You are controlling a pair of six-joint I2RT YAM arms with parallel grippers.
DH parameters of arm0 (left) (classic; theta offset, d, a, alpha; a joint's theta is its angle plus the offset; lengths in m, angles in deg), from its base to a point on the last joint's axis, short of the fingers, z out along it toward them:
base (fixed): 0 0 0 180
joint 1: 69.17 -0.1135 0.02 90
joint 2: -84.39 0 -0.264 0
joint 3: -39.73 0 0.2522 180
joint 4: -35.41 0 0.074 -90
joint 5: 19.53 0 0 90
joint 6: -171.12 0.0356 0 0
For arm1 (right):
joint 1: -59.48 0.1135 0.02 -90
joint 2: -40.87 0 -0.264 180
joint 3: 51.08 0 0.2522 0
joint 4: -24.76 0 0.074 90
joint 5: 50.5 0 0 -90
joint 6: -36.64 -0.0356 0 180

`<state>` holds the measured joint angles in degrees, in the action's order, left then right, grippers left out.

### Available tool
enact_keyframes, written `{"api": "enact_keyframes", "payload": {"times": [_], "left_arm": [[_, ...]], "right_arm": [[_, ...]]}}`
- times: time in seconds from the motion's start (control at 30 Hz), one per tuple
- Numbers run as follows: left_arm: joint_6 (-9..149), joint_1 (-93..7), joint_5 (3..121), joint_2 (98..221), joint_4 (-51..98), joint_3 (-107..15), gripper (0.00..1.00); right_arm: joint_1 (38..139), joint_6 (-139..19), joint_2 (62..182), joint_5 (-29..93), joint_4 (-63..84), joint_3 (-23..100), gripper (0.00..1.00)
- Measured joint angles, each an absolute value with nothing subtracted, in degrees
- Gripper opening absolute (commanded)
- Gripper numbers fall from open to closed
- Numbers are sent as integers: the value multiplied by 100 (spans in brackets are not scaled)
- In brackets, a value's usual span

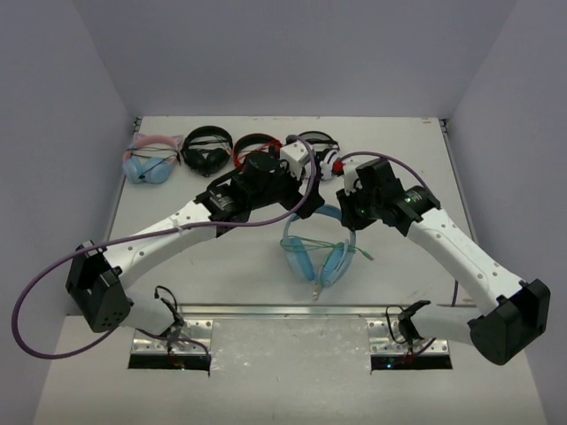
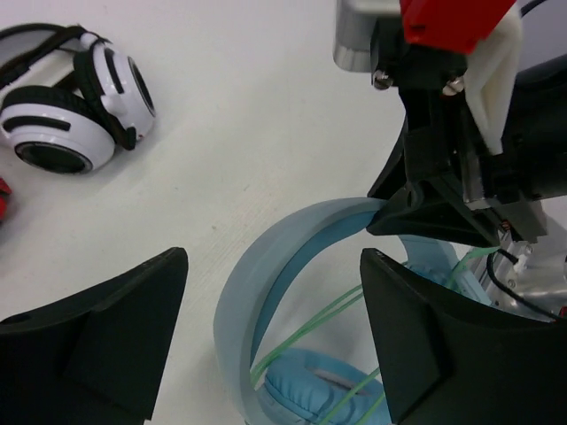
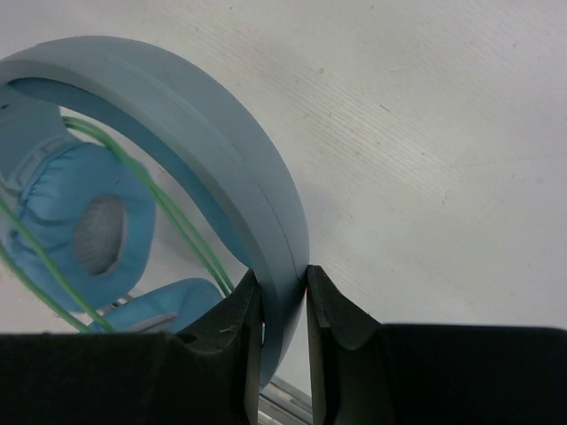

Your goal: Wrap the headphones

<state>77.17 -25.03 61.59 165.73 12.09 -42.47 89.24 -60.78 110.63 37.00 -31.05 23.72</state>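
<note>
The headband should go outward and down in my right gripper, to be released on the bare tabletop [image 1: 374, 140] beside the white-and-black pair, since the row has room there.
The light sky-blue headphones [image 1: 315, 254] hang in the air above the table's middle, with the thin mint-green cable [image 2: 312, 321] strung across the headband and ear cups. My right gripper [image 3: 282, 285] is shut on the headband [image 3: 208, 155], one finger on each side of it; a padded ear cup [image 3: 89, 221] shows to its left. My left gripper [image 2: 273, 266] is open just above the headband [image 2: 244, 292], its jaws wide apart on either side and touching nothing. The right gripper [image 2: 430, 208] sits close in front of it. In the top view both grippers [image 1: 301, 202] [image 1: 352, 209] meet over the headband's far end.
A row of other headphones lies at the back: a pale blue pair with pink cat ears [image 1: 149, 162], a black pair [image 1: 206, 150], a red-and-black pair [image 1: 254, 146] and a white-and-black pair [image 2: 75, 106]. A purple cable [image 1: 35, 301] loops off the left arm.
</note>
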Motion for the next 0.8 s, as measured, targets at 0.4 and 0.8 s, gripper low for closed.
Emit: {"api": "enact_keyframes", "payload": {"times": [0.4, 0.8], "left_arm": [[6819, -2687, 7617, 15345, 636, -4147, 100], [6259, -2726, 8130, 12797, -765, -1799, 100]], "right_arm": [[7665, -5921, 11649, 3284, -3094, 2647, 1], [6209, -5831, 13926, 3542, -3699, 5268, 1]]}}
